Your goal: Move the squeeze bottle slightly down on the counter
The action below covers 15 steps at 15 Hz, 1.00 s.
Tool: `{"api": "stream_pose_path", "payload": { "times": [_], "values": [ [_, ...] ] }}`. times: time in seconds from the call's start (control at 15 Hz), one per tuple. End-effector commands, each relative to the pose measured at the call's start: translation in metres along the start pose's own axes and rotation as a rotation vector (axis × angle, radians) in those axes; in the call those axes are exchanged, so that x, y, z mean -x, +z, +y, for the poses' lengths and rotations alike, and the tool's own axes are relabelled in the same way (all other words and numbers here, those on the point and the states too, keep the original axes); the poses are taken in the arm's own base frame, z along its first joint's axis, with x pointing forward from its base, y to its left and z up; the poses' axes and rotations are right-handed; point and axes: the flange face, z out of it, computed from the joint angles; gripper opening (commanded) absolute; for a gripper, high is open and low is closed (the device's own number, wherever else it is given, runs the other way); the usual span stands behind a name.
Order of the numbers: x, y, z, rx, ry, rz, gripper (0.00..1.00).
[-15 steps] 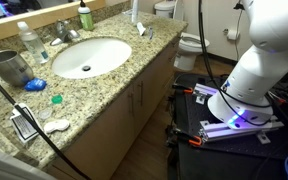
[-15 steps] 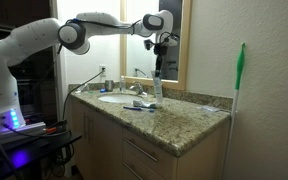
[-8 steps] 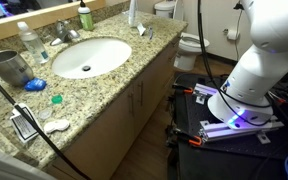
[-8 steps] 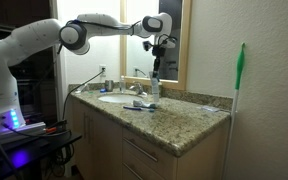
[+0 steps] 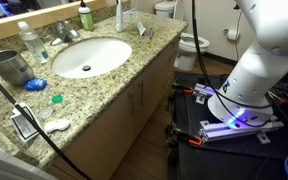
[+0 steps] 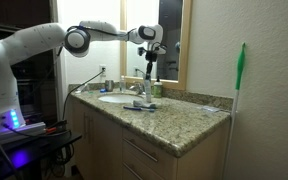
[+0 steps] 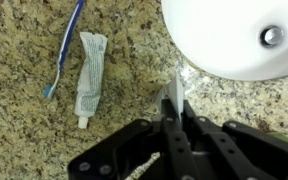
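Bare granite is to my gripper's left in the wrist view, before the toothpaste tube. My gripper should next move toward the tube and let go of the bottle.
The squeeze bottle is slim and whitish. It stands upright at the back of the counter in both exterior views [image 5: 121, 15] [image 6: 147, 86], just off the sink's rim. My gripper [image 6: 149, 66] is shut on its upper part. In the wrist view the bottle's narrow top [image 7: 176, 88] shows between the shut fingers [image 7: 174, 110], over the speckled granite counter [image 7: 24, 130] beside the white sink basin [image 7: 234, 40]. The counter [image 5: 134, 62] [image 6: 189, 116] sits over light wooden cabinets. I cannot tell whether the bottle's base touches the counter.
A toothbrush [image 7: 66, 45] and a toothpaste tube [image 7: 89, 75] lie beside the bottle. A small green bottle [image 5: 85, 17], a clear plastic bottle [image 5: 29, 40] and a metal cup [image 5: 8, 68] stand around the sink [image 5: 84, 57]. A toilet [image 5: 189, 40] is beyond the counter's end.
My gripper has carried the squeeze bottle along the back of the counter toward the sink and lower. Nothing else has moved.
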Motion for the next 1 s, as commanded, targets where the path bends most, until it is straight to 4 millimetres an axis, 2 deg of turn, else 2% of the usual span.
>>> {"api": "stream_pose_path", "payload": {
  "times": [0.0, 0.07, 0.33, 0.67, 0.93],
  "values": [
    [0.000, -0.001, 0.002, 0.000, 0.002, 0.000, 0.11],
    [-0.002, -0.001, 0.008, -0.002, 0.010, -0.001, 0.03],
    [0.000, -0.004, 0.025, -0.016, 0.035, -0.049, 0.03],
    [-0.002, 0.007, 0.044, 0.006, 0.081, -0.108, 0.03],
    [-0.009, 0.024, 0.061, -0.017, 0.095, -0.156, 0.03]
  ]
}}
